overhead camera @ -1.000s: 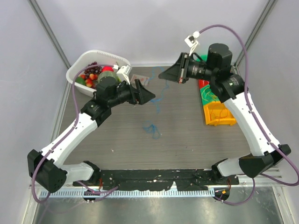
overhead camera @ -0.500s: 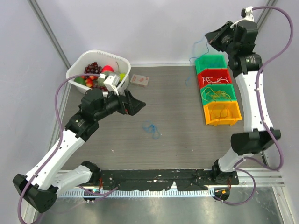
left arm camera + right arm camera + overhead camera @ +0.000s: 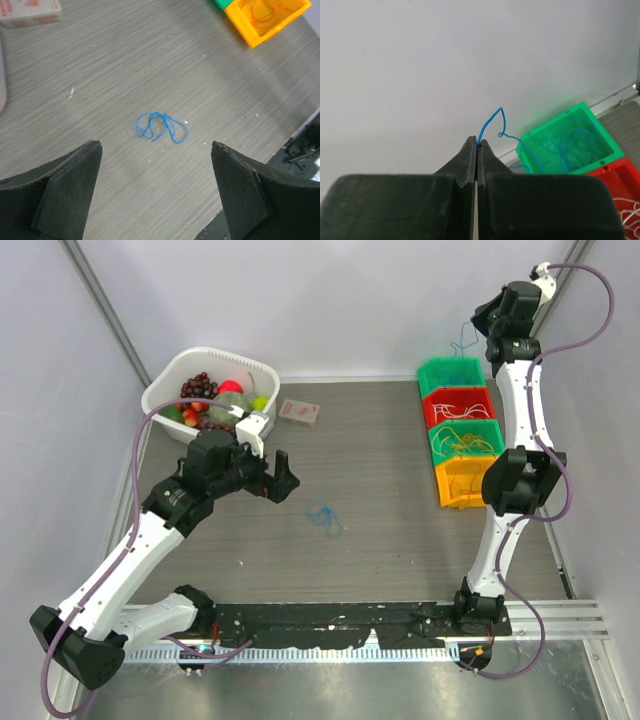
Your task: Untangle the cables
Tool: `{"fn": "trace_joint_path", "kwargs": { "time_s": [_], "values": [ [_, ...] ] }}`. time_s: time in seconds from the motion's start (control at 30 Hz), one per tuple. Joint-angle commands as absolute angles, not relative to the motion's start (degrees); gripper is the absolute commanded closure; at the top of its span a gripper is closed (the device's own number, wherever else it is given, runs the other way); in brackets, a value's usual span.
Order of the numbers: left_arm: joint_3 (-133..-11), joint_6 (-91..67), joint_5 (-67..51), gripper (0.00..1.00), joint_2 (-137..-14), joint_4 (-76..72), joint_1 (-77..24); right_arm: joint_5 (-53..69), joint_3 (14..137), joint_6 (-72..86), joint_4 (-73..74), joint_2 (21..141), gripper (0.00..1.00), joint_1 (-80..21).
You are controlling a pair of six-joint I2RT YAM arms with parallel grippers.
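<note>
I will lower the blue cable with my right gripper next, and then I will release it over the open inside of the green bin.
A thin blue cable (image 3: 325, 515) lies curled on the table, also in the left wrist view (image 3: 161, 127). My left gripper (image 3: 285, 478) is open above the table, left of that cable, and holds nothing. My right gripper (image 3: 478, 318) is raised high over the green bin (image 3: 452, 376) and is shut on another blue cable (image 3: 492, 121), which hangs down into that bin (image 3: 570, 145). The red bin (image 3: 460, 408) holds white cables, the second green bin (image 3: 465, 438) yellow cables, the orange bin (image 3: 470, 480) red-orange ones.
A white basket (image 3: 195, 365) of toy fruit stands at the back left. A small card box (image 3: 299, 412) lies beside it, also in the left wrist view (image 3: 30, 12). The four bins stand in a row at the right.
My right arm swung down and back to the right with the blue cable, now over the green bin. My left gripper opened a little wider, drew away to the front left and points right, tilted somewhat down.
</note>
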State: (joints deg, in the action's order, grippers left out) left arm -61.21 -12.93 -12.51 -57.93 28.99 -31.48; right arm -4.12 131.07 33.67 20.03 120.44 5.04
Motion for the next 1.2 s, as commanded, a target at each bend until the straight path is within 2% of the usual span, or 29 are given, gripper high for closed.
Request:
{"fn": "trace_joint_path", "kwargs": {
  "time_s": [0.0, 0.37, 0.53, 0.73, 0.87, 1.17],
  "values": [
    [-63.55, -5.81, -8.35, 0.05, -57.66, 31.37, -32.25, -10.01, 134.91, 31.03, 11.96, 123.30, 0.99, 5.27],
    [-62.40, -3.08, -6.42, 0.03, -58.36, 31.82, -32.52, -13.44, 137.73, 29.80, 10.02, 134.46, 0.99, 5.63],
    [-62.40, -2.46, -6.15, 0.01, -59.06, 31.11, -33.05, -11.34, 140.00, 30.23, 10.37, 137.11, 0.99, 5.63],
    [-62.84, -2.29, -5.98, 0.00, -60.29, 30.76, -33.92, -10.46, 146.60, 31.46, 8.89, 134.57, 0.99, 5.54],
    [-63.02, -2.37, -6.15, 0.00, -60.82, 30.32, -34.36, -10.63, 143.35, 29.53, 1.24, 129.12, 0.99, 5.19],
    [-63.37, -2.99, -5.98, 0.01, -60.73, 30.59, -34.63, -12.13, 143.36, 28.21, -0.35, 130.69, 0.99, 5.19]
  ]
}}
